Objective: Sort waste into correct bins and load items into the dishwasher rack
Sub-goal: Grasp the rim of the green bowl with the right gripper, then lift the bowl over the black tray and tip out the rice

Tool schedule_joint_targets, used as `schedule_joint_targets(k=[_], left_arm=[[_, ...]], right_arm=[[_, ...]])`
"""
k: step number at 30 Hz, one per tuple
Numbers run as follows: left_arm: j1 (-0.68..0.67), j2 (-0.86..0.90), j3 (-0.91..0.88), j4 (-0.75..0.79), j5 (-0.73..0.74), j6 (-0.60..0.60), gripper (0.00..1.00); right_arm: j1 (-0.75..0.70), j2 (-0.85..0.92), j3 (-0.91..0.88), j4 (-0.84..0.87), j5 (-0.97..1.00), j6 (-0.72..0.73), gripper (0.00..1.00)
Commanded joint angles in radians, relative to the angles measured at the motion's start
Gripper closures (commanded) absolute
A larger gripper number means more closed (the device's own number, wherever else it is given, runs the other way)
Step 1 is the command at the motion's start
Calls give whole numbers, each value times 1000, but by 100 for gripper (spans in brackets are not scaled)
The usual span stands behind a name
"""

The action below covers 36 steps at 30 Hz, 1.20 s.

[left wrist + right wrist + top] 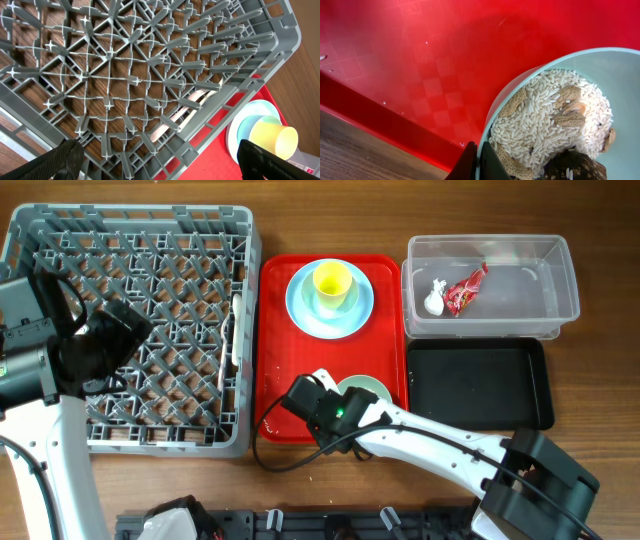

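Observation:
I should next tip the bowl (366, 388) in my right gripper across to the empty black tray (478, 383), because the bowl has scraps in it. Then I should go back and let go of the bowl on the red tray.
My right gripper (477, 162) is shut on the rim of the pale green bowl (620, 70), which holds whitish rice-like scraps with brown bits (545, 120) over the red tray (280, 320). The bowl (366, 388) shows in the overhead view beside the right gripper (335, 408). My left gripper (160, 162) is open and empty above the grey dishwasher rack (130, 320), where white cutlery (182, 110) lies. The yellow cup (332, 280) stands on the light blue plate (305, 305). The red wrapper (466, 288) and white tissue wad (434, 298) lie in the clear tub (555, 280). The black tray (480, 385) is empty.
The red tray lies between the rack and the two bins. A black cable (285, 460) loops over the wooden table in front of the red tray. Dark equipment (300, 525) lines the front edge.

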Motion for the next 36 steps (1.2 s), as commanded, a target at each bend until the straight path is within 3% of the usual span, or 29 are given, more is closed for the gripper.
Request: schedule_joint_targets(k=[1,6,10,16,21,23,27,32,36], left_arm=[[6,-6,5,3,4,8,0],[6,-6,5,3,4,8,0],[6,-6,5,3,4,8,0],[6,-6,5,3,4,8,0],[6,-6,5,3,4,8,0],[6,-6,5,3,4,8,0],[6,-6,5,3,4,8,0],[6,-6,5,3,4,8,0],[6,-6,5,3,4,8,0]], right_arm=[[-2,-2,42,-26,-10,0,96],[-52,-84,292,-262,62,3,96],[-219,-196,326,-314,-49,0,96],[-657,-364,326,-396,-360,-138,96],[-1058,-382,291,-455,-682,-424,96],[-1252,-381,219,-445,-853,-549,96],[-1506,-370,71,-372,-1054,-657,95],[-1585,-284,-103,-217,-1178,-679,96],[-1585,-184,-119,-184,-1337,-679,96]])
